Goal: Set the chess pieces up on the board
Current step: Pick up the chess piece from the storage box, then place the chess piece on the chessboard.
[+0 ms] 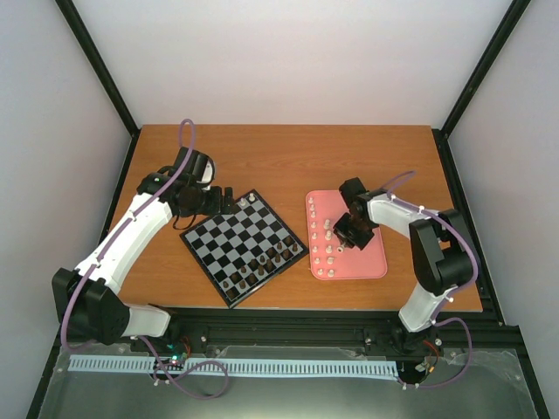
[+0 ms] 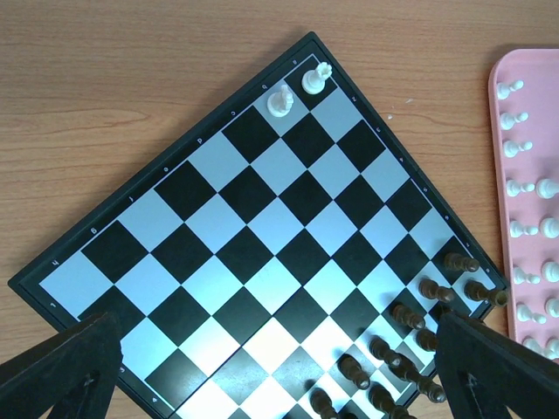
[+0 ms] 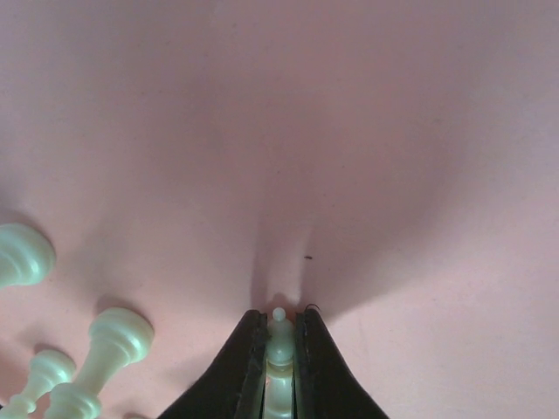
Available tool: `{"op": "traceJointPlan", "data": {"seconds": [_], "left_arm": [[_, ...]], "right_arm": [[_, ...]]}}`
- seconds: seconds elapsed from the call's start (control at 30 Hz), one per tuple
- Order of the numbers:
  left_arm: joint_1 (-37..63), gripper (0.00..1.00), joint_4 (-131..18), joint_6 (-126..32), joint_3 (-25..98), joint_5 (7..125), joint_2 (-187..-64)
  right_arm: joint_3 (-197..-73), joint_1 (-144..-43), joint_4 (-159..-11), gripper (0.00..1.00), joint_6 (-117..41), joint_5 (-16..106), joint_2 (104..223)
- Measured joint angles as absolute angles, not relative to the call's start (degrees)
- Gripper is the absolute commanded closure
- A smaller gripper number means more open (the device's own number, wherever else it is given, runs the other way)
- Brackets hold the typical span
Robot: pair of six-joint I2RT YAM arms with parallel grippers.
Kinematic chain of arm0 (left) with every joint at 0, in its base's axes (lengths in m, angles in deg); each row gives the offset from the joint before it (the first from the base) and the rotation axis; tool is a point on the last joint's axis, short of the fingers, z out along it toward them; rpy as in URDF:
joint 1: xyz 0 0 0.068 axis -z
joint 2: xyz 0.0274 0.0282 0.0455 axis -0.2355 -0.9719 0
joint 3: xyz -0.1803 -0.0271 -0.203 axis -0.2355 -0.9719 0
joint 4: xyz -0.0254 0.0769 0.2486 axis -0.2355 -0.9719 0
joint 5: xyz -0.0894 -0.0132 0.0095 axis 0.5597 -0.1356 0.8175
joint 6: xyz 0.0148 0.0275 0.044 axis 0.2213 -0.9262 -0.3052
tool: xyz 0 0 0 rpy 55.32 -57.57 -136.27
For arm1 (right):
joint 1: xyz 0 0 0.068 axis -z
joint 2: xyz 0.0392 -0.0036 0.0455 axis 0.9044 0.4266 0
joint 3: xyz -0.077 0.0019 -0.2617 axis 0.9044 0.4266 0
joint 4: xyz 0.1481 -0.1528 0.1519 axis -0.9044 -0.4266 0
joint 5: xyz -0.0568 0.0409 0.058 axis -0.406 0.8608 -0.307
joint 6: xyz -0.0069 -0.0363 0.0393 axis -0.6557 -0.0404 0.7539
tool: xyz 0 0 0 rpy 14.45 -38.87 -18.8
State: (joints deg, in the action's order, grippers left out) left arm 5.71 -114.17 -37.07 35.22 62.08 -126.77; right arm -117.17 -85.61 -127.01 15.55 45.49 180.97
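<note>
The robot's right gripper will lift across to the board's tray-side edge squares and release the white piece, because those squares are to the gripper's left in the top view.
The black and silver chessboard [image 1: 229,234] lies tilted at the table's middle, also in the left wrist view [image 2: 262,227]. Two cream-white pieces [image 2: 297,90] stand at its far corner [image 1: 247,201]. Dark brown pieces [image 2: 410,349] fill its near right side. Several white pieces [image 1: 327,244] lie on the pink tray [image 1: 371,262]. My right gripper [image 1: 343,242] is low over the tray, shut on a white piece [image 3: 279,349] between its fingers [image 3: 244,367]. My left gripper [image 1: 225,200] hovers open and empty over the board's far left edge.
The pink tray [image 2: 524,105] lies right of the board, close to its right corner. Other white pieces [image 3: 96,349] lie left of my right gripper on the tray. Black frame posts border the wooden table [image 1: 288,148].
</note>
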Motion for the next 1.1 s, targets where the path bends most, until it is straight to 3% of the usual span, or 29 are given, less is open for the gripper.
{"op": "traceJointPlan", "data": {"seconds": [0.33,0.57,0.8,1.1], "left_arm": [[5.71,0.0,-115.61,-37.29,37.5,63.08,-127.04],[5.71,0.0,-116.99,-37.31,43.64,67.08,-129.88],[3.57,0.0,-115.72,-34.45,47.7,80.59,-133.64],[-3.71,0.0,-110.78,-26.82,46.81,96.79,-135.52]], "right_arm": [[-121.63,-85.3,-131.79,0.97,9.65,41.03,176.56],[-128.8,-85.28,-132.17,0.97,-2.53,44.68,171.75],[-134.43,-85.94,-126.55,0.97,-14.35,57.71,170.48],[-145.87,-97.13,-119.1,0.97,-28.4,60.66,176.84]]}}
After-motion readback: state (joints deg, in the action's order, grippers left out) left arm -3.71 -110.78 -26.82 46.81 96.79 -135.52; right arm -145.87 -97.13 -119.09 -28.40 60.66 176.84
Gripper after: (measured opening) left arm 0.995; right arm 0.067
